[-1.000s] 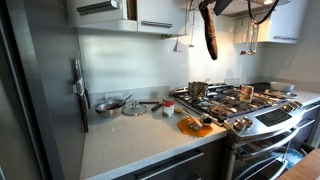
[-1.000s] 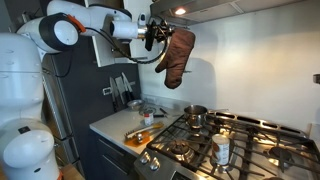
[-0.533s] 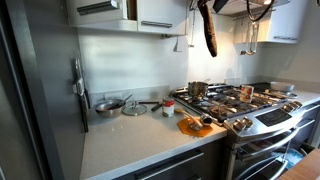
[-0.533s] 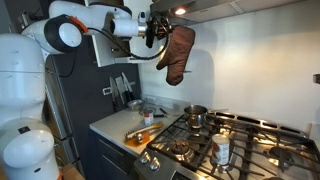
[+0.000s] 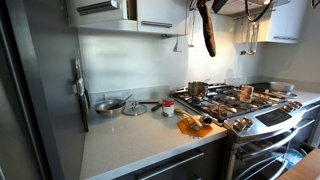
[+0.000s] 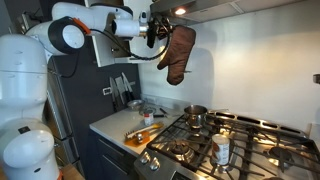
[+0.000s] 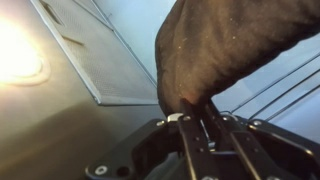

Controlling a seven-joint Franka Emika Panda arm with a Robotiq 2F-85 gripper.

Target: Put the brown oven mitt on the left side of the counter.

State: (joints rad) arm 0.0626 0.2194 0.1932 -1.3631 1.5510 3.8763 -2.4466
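Observation:
The mitt should go far down next, with my gripper's fingers tilting down. It should then be released beside the small jar at the end of the counter by the stove.
The brown oven mitt (image 6: 178, 54) hangs high in the air above the stove, floppy and pointing down, seen edge-on as a dark strip (image 5: 210, 32) in an exterior view. My gripper (image 6: 154, 33) is shut on the mitt's upper end. In the wrist view the mitt (image 7: 225, 45) fills the top right and the gripper (image 7: 194, 116) pinches its edge between its fingers. The pale counter (image 5: 135, 135) lies far below, left of the stove; the same counter (image 6: 112, 126) shows in both exterior views.
On the counter stand a pan (image 5: 106, 105), a lid (image 5: 134, 108), a small can (image 5: 168, 108) and an orange item (image 5: 193, 126). A pot (image 5: 198, 89) sits on the steel gas stove (image 5: 245, 104). Cabinets (image 5: 135, 12) and a range hood (image 6: 250, 8) hang overhead. A dark fridge (image 5: 35, 100) stands beside the counter.
The arm has shifted very slightly; the mitt hangs in nearly the same place, still gripped.

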